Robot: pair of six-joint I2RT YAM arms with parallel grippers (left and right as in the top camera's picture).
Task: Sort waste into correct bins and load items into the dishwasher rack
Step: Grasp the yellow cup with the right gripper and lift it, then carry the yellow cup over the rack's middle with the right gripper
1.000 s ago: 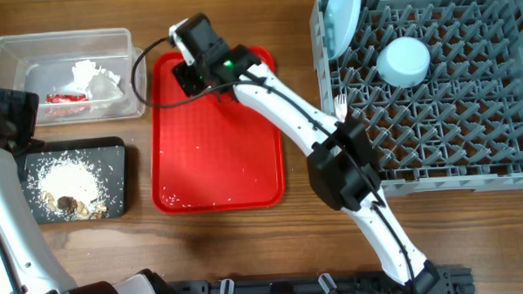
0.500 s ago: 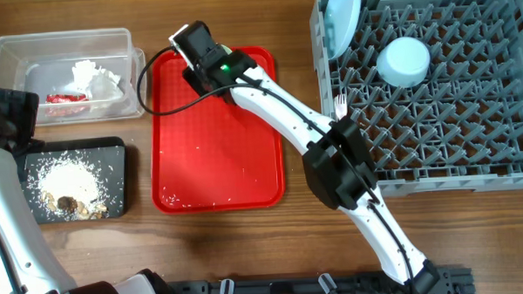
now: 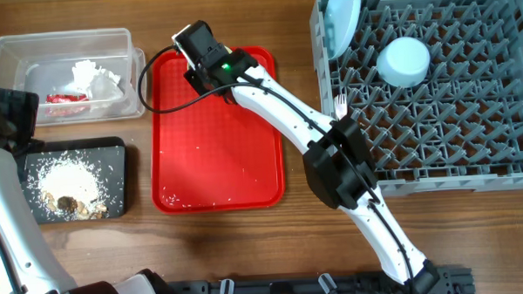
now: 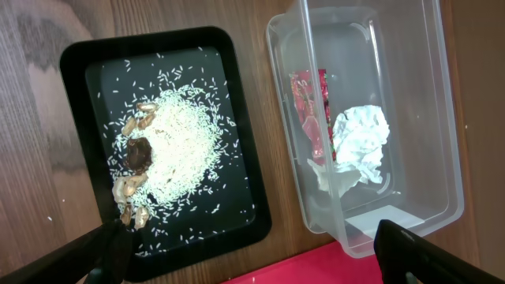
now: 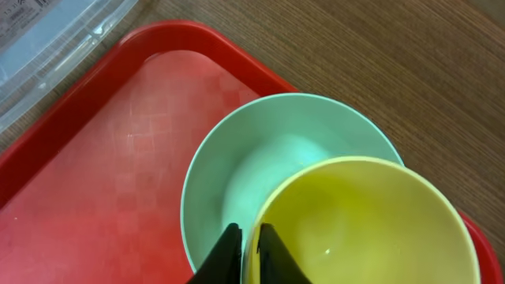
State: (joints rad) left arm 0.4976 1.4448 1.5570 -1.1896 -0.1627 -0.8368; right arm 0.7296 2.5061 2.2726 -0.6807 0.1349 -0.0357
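Observation:
The dishwasher rack's wires on the near side of the upturned bowl are empty, so my right gripper should go up, carry the yellow cup over them, tip it and let go.
In the right wrist view the yellow cup sits nested in the pale green small bowl at the middle of the red tray's far edge. My right gripper is shut on the yellow cup's rim, one finger inside and one outside. From overhead the right gripper hides both. The dishwasher rack holds an upright pale blue plate, an upturned pale blue bowl and a white fork. My left gripper hangs open above the bins.
The clear tub holds the crumpled napkin and the red wrapper. The black tray holds brown scraps with whitish crumbs. The red tray lies between bins and rack.
My right gripper has shifted slightly toward the middle of the tray's far edge and closed its fingers onto the cup's rim. The left arm has not moved.

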